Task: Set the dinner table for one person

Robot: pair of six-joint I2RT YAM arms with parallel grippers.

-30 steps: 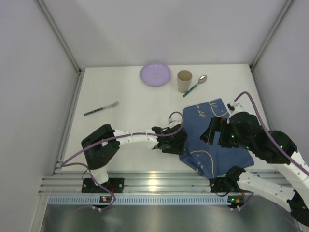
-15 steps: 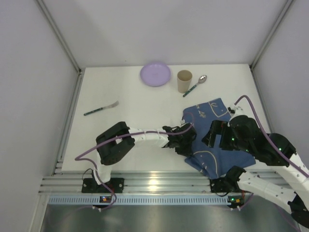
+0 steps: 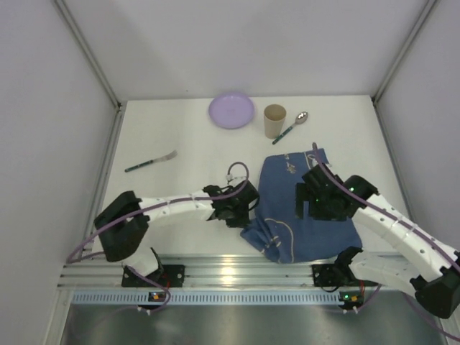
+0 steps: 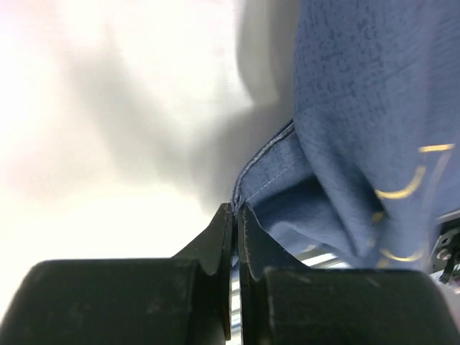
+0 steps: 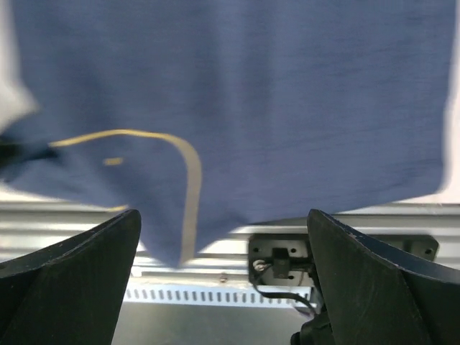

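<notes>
I need to move my right gripper down and back onto the mat's flat near corner next, because that corner is below and back by the aluminium bar.
On the white dinner table lies a blue cloth mat with pale line drawings, bunched along its left side. My left gripper is at that left edge, shut on the mat's hem; the wrist view shows the left gripper pinching the seam. My right gripper hovers over the middle of the mat, open and holding nothing. In the right wrist view the right gripper has its fingers spread wide above the blue mat.
A purple plate, a tan cup and a spoon stand at the far edge. A fork lies at the left. The ribbed aluminium rail runs along the near edge, under the mat's near corner.
My left gripper closed on the mat's left edge and drew back leftwards, dragging and bunching the cloth. The right arm came down lower over the mat.
</notes>
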